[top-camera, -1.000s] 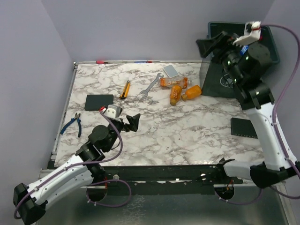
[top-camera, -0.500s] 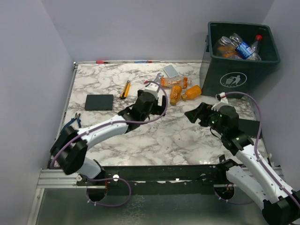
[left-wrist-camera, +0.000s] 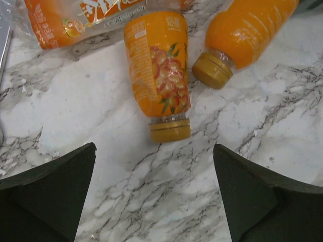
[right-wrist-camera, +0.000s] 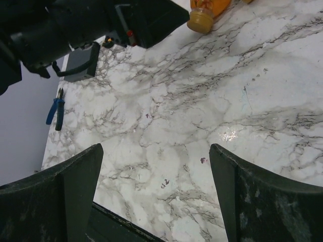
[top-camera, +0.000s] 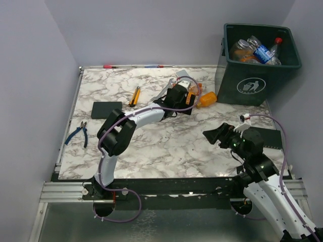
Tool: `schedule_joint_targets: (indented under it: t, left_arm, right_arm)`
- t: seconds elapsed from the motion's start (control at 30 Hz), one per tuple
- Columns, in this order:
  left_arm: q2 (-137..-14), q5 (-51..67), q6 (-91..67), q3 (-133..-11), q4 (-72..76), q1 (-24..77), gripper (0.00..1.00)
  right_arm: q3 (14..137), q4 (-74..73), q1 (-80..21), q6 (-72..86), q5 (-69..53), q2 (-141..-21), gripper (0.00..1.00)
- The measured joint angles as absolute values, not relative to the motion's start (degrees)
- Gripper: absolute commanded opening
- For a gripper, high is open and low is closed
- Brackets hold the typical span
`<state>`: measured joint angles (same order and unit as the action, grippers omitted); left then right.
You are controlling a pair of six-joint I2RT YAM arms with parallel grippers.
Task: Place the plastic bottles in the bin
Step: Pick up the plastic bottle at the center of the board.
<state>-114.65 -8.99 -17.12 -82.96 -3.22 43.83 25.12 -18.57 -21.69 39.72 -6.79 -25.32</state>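
The middle bottle's cap is ahead of my open fingers, so my left gripper will next move down and outward past the cap and close around the tapered upper part of the bottle.
Three orange plastic bottles lie together on the marble table. In the left wrist view one labelled bottle (left-wrist-camera: 156, 70) lies cap toward me, a second (left-wrist-camera: 252, 25) at upper right, a third (left-wrist-camera: 86, 20) at upper left. My left gripper (left-wrist-camera: 154, 166) is open and empty, just short of the middle bottle's cap; from above it (top-camera: 191, 97) covers most of them, with one bottle (top-camera: 207, 99) showing. The dark green bin (top-camera: 257, 85) stands at the far right, with several bottles (top-camera: 257, 50) inside. My right gripper (top-camera: 211, 135) is open and empty, well above the table's near right (right-wrist-camera: 156, 166).
A silver wrench (top-camera: 164, 93) and a yellow-handled tool (top-camera: 135, 96) lie left of the bottles. A black pad (top-camera: 106, 109) and blue pliers (top-camera: 78, 133) lie at the left. Another black pad (top-camera: 270, 137) lies under my right arm. A small card (top-camera: 177, 74) lies behind my left gripper.
My left arm has stretched farther across the table, up to the orange bottles. My right arm has drawn back from the bin toward the near right edge.
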Motion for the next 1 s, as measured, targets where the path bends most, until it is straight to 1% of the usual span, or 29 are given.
schedule_joint_targets:
  t: [0.27,0.5,0.73,0.9,1.0]
  left_arm:
    - [-123.31,-7.88,-16.88,-94.43,-4.84,42.96,0.95]
    - [-128.68,-7.97,-16.78,-100.07,-5.80,42.81,0.85]
    - [-131.52,-8.08,-16.64,-100.82,-6.74,42.13,0.62]
    - [-131.66,-7.92,-15.73,-100.82,-6.98,41.85,0.38]
    - [-131.57,-7.84,-15.03,-100.79,-6.79,41.69,0.28]
  right_arm:
    - [25.10,-21.98,-21.69,40.25,-6.83,-22.65,0.91]
    - [25.82,-25.10,-21.69,40.36,-6.81,-21.80,0.91]
    - [27.90,-26.70,-21.69,40.32,-6.79,-20.86,0.91]
    - [27.94,-26.70,-21.69,40.32,-6.81,-21.37,0.92]
    - [27.94,-26.61,-21.69,40.29,-6.94,-21.76,0.94]
